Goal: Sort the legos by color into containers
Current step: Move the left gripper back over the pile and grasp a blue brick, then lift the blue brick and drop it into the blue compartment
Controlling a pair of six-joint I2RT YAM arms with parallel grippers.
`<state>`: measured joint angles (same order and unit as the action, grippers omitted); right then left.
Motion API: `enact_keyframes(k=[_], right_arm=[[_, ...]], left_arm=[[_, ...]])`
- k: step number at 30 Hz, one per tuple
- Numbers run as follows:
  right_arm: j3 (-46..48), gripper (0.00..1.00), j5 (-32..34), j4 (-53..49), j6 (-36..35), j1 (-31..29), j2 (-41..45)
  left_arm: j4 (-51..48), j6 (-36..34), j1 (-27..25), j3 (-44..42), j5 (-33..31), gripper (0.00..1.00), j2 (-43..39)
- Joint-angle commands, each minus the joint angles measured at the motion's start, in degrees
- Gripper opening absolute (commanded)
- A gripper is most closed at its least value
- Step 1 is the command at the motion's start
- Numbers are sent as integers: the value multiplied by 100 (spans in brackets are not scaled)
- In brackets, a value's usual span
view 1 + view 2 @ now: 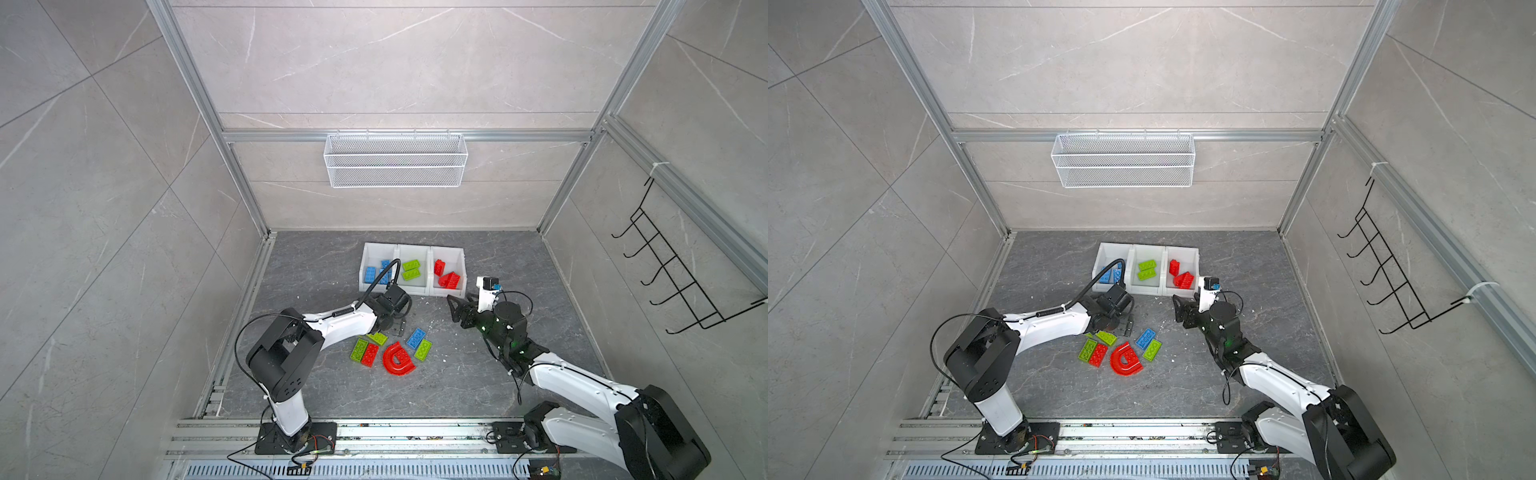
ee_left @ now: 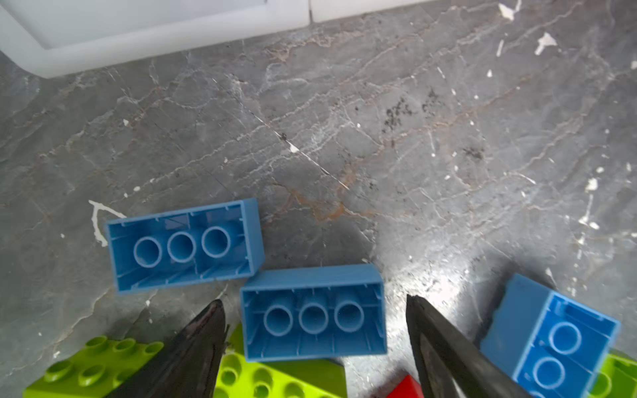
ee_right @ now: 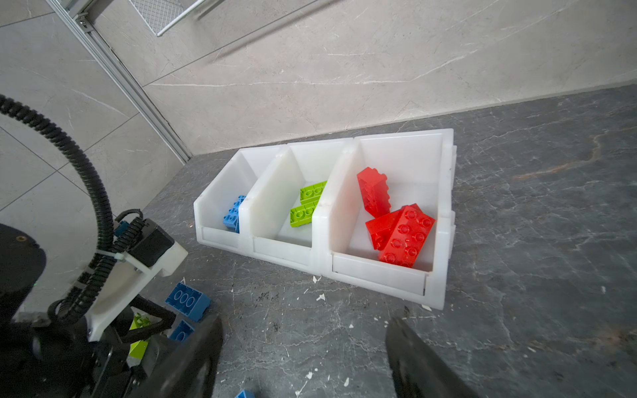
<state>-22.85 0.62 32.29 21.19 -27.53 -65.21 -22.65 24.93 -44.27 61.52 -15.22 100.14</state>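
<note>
The left gripper moves down next and closes its fingers on the short ends of the upside-down blue brick (image 2: 313, 324), since the brick is below it, between its fingers.
Three joined white containers (image 1: 414, 248) stand at the back: blue legos (image 1: 370, 274) in the left one, green (image 1: 411, 269) in the middle, red (image 3: 403, 237) in the right. Loose legos lie mid-floor: green (image 1: 359, 348), red (image 1: 370, 354), red arches (image 1: 398, 359), blue (image 1: 416, 337). My left gripper (image 2: 314, 299) is open, its jaws standing either side of an upside-down blue brick (image 2: 313, 324); two more blue bricks (image 2: 182, 246) (image 2: 551, 341) lie beside it. My right gripper (image 3: 305, 322) hangs open over bare floor before the red bin, holding nothing.
A white wire basket (image 1: 395, 160) hangs on the back wall. A black hook rack (image 1: 673, 270) is on the right wall. White flecks (image 3: 320, 297) litter the grey floor. Aluminium rails (image 1: 374, 432) run along the front edge.
</note>
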Motion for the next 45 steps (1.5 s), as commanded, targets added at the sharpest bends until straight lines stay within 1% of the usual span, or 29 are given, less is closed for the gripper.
enact_keyframes(k=[1, 8, 12, 17, 23, 27, 30, 33, 35, 41, 45], right_arm=[[-145, 76, 26, -34, -62, -39, 22], [-158, 77, 43, -80, -89, -32, 28], [-173, 77, 34, -78, -98, -37, -14], [-175, 77, 34, -79, -98, -41, -21], [-188, 77, 26, -76, -89, -39, -56], [-190, 77, 8, -79, -89, -37, -73], [-193, 77, 9, -81, -88, -40, -82], [-199, 77, 2, -82, -84, -42, -83], [-198, 77, 0, -80, -86, -35, -83], [-202, 77, -6, -80, -89, -42, -84], [-202, 77, -8, -77, -88, -35, -79]], left_arm=[[116, -154, 67, 150, -96, 85, 71], [342, -195, 83, 167, 121, 85, 264], [406, -217, 76, 225, 289, 82, 384], [412, -226, 35, 264, 408, 80, 457], [218, -194, -208, 274, 129, 81, 465], [198, -151, -249, 280, 98, 80, 511], [214, -149, -251, 260, 46, 77, 533], [265, -180, -244, 255, 36, 71, 532], [237, -196, -249, 287, 21, 65, 558], [131, -318, -249, 401, -104, 55, 603], [26, -465, -233, 574, -129, 51, 496]])
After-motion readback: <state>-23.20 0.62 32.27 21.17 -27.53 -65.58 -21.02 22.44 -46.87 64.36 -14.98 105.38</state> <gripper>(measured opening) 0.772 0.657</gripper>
